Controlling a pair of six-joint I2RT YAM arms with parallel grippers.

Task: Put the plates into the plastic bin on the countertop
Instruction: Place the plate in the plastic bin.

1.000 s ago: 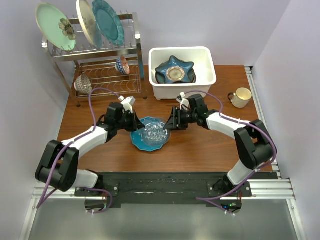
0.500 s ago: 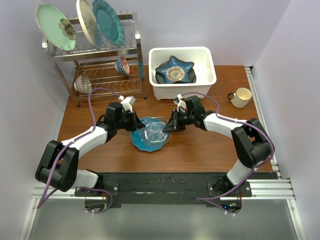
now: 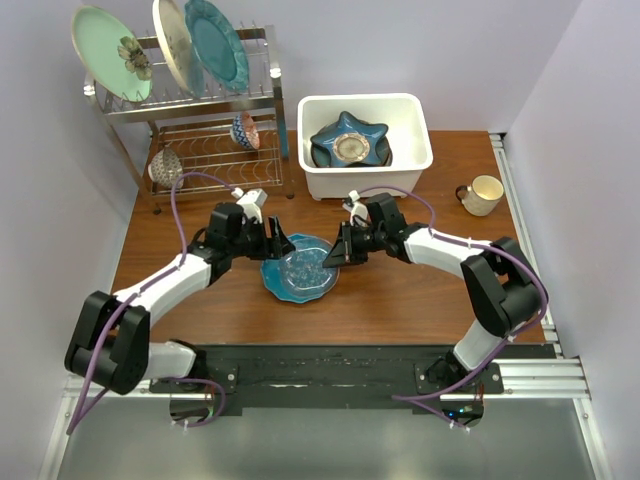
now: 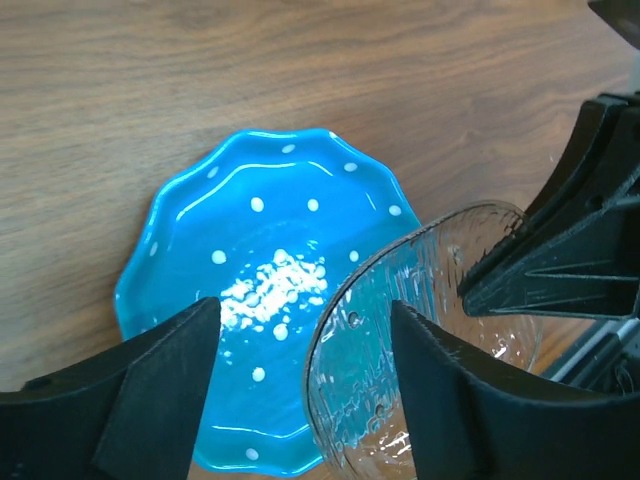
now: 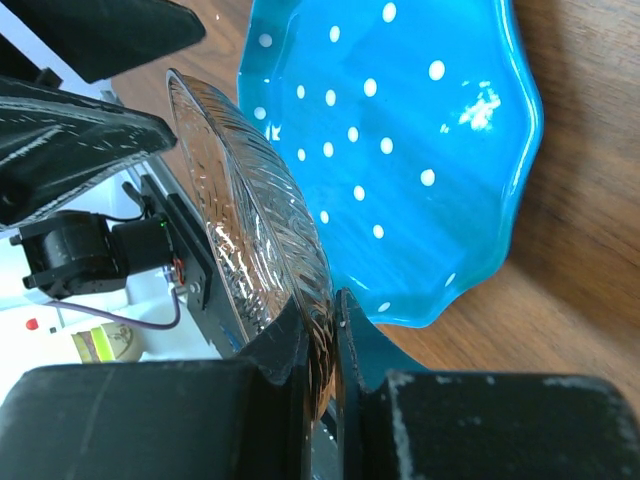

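Observation:
My right gripper should lift the glass plate [image 3: 310, 262] outward over the bin's near side, lower it there and release it, since the bin's star-shaped plate [image 3: 350, 146] lies outward of the gripper.
A blue scalloped white-dotted plate [image 3: 285, 283] [image 4: 240, 290] [image 5: 400, 130] lies on the countertop [image 3: 400, 290] between the arms. Above its right part a clear glass plate [image 3: 310, 262] [image 4: 430, 330] [image 5: 250, 190] is tilted up. My right gripper [image 3: 340, 255] [image 5: 335, 310] is shut on its right rim. My left gripper [image 3: 280, 244] [image 4: 302, 305] is open, its fingers astride the glass plate's left rim without touching it. The plastic bin [image 3: 365, 182] stands behind, holding a dark-blue star-shaped plate [image 3: 348, 140].
A chrome dish rack [image 3: 200, 150] at the back left carries a mint flower plate [image 3: 105, 50], a cream plate [image 3: 170, 45], a teal plate [image 3: 215, 42] and two small bowls [image 3: 245, 130]. A cream mug [image 3: 482, 194] stands at the right.
My right gripper moved in and shut on the glass plate's right rim. After that my left gripper opened and let go of the left rim.

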